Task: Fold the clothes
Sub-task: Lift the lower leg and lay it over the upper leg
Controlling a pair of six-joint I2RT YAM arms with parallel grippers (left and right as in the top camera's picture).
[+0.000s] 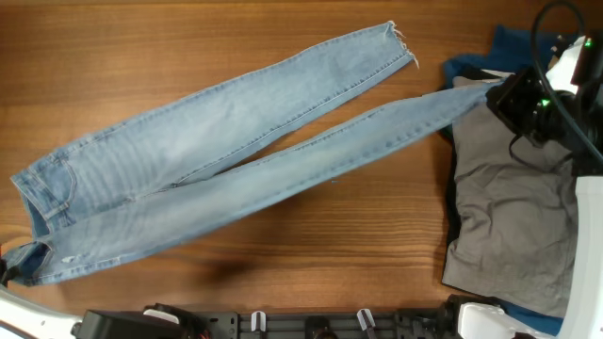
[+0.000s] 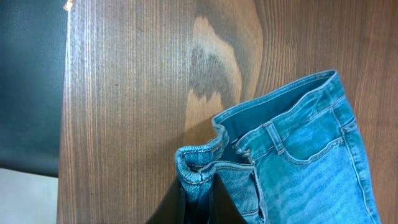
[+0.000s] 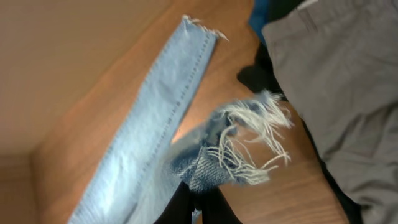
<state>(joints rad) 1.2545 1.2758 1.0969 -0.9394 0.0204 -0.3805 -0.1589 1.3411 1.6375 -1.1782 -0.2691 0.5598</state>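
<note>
The other leg's frayed hem (image 1: 400,38) (image 3: 200,28) lies flat, so my right gripper next moves outward and to the left in the overhead view, down onto it, and releases.
Light-blue faded jeans (image 1: 226,160) lie spread diagonally across the wooden table, waist at the left, legs running up to the right. My left gripper (image 2: 198,202) is shut on a bunched corner of the waistband (image 2: 199,168), at the table's left front edge (image 1: 14,259). My right gripper (image 3: 198,198) is shut on the frayed hem (image 3: 239,149) of the lower leg, held over the clothes pile (image 1: 504,89). The other leg's frayed hem (image 1: 400,38) lies flat; it also shows in the right wrist view (image 3: 199,28).
Grey trousers (image 1: 513,217) lie in a pile at the right, over black and dark-blue garments (image 1: 513,47). They show in the right wrist view (image 3: 348,81) too. The table's left edge and a dark floor (image 2: 31,81) lie beside the left gripper.
</note>
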